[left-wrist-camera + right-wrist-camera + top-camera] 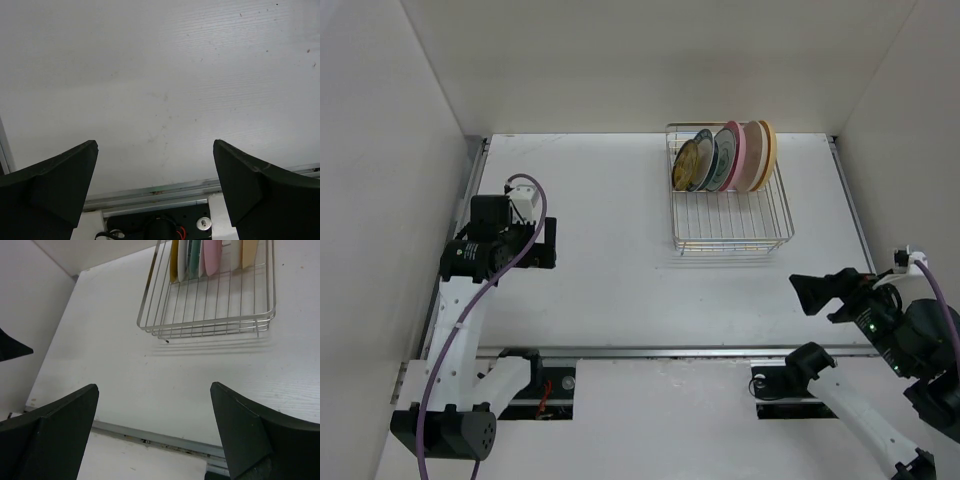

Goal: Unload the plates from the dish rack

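The yellow plate is at the end of the row of plates, outward of my right gripper and to its left in the top view. I need to reach there and lower onto the yellow plate's near rim [686,181] [173,274].
The silver wire dish rack [731,225] stands at the back right of the table. Several plates stand upright in its far end: small yellow patterned [687,166], teal [705,160], white with rings [720,160], pale pink [736,156] and orange-yellow [767,150]. The right wrist view shows the rack [210,325] with the yellow plate [174,260], pink plate [212,254] and orange-yellow plate [248,252] cut off at the top. My left gripper [546,243] [155,150] is open and empty at the left. My right gripper [809,291] [154,390] is open and empty, in front of the rack.
White walls close in the table on the left, back and right. A metal rail [670,352] runs along the table's near edge, also in the left wrist view [160,192]. The rack's near half holds no plates.
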